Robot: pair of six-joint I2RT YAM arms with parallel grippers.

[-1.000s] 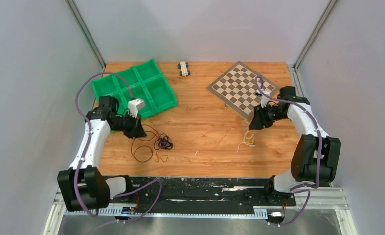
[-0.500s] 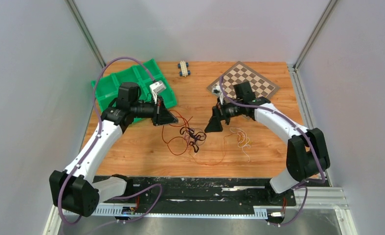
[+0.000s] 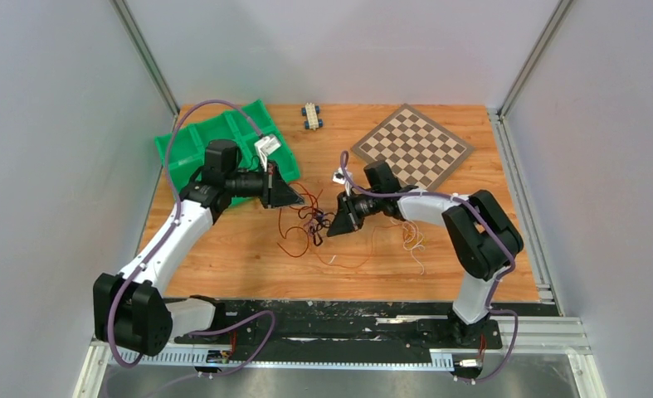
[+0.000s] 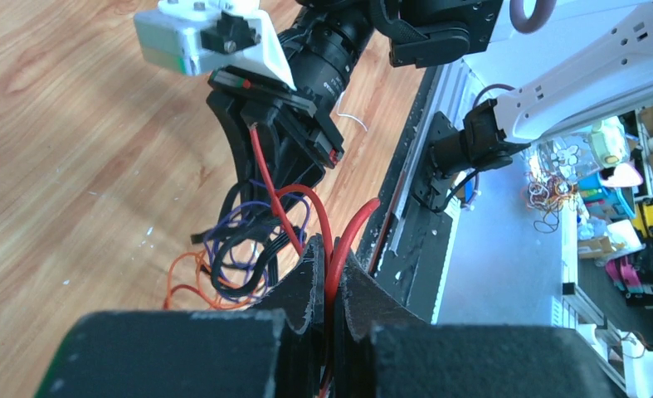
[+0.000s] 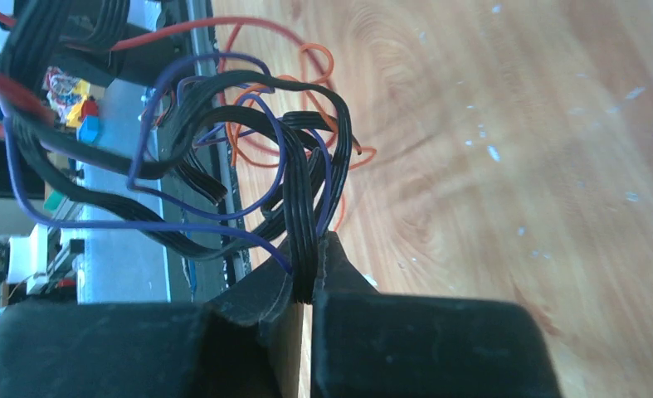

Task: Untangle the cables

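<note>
The red cable still runs among the black ribbon cable's loops, so my right gripper should move away from my left gripper to beside the thin pale wire (image 3: 406,239).
A tangle of cables (image 3: 314,224) hangs between my two grippers above the table's middle. It holds a red cable (image 4: 339,245), a flat black ribbon cable (image 5: 306,207), purple wires (image 5: 269,141) and an orange wire (image 3: 294,247) looping on the wood. My left gripper (image 3: 299,199) is shut on the red cable, seen between its fingers in the left wrist view (image 4: 329,261). My right gripper (image 3: 329,228) is shut on the black ribbon cable, seen clamped in the right wrist view (image 5: 310,269). The grippers face each other, close together.
A green compartment tray (image 3: 215,137) lies at the back left, under the left arm. A chessboard (image 3: 412,145) lies at the back right. A small toy car (image 3: 311,115) sits at the back edge. A thin pale wire (image 3: 412,240) lies right of the tangle.
My right gripper has moved left toward the tangle and now holds the black ribbon cable. The left gripper has risen and moved right, still holding the red cable. The tangle is lifted between them.
</note>
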